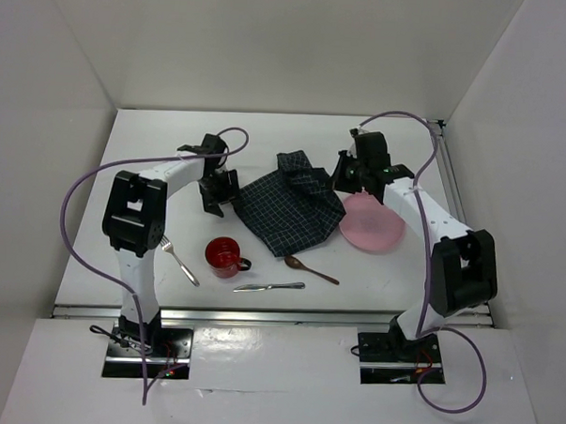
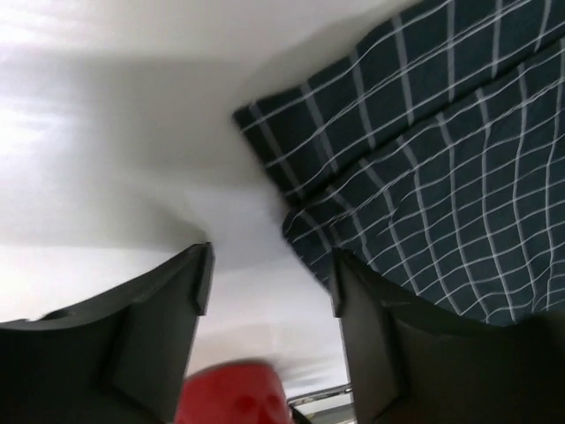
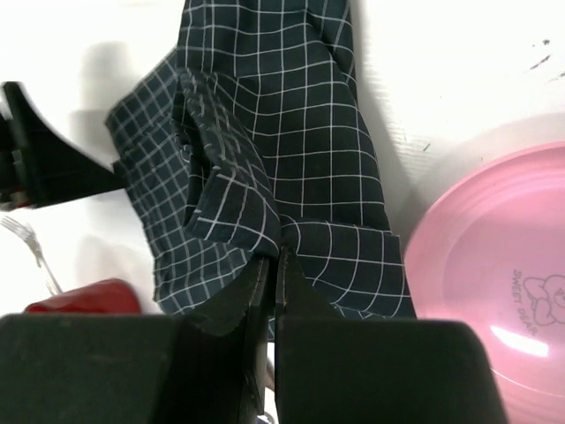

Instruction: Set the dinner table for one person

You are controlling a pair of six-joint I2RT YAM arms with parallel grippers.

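Note:
The cloth mat lies crumpled over itself, so my right gripper will next raise the pinched fold beside the pink plate, then open there.
The dark navy checked cloth mat (image 1: 293, 208) lies crumpled in the middle of the white dinner table (image 1: 164, 146). My right gripper (image 1: 346, 174) is shut on a raised fold of the cloth mat (image 3: 265, 132) at its right side, pinched at the fingertips (image 3: 275, 258). My left gripper (image 1: 218, 192) hovers at the mat's left corner, open, with the tip of that corner between its fingers (image 2: 272, 283). That corner of the mat (image 2: 424, 159) lies next to its right finger. The pink plate (image 1: 372, 223) sits right of the mat, partly under my right arm.
A red cup (image 1: 225, 256) stands in front of the mat, close under my left gripper (image 2: 234, 397). A fork (image 1: 179, 261) lies to its left, a knife (image 1: 268, 286) near the front edge, a brown spoon (image 1: 310, 270) beside it. White walls enclose the table.

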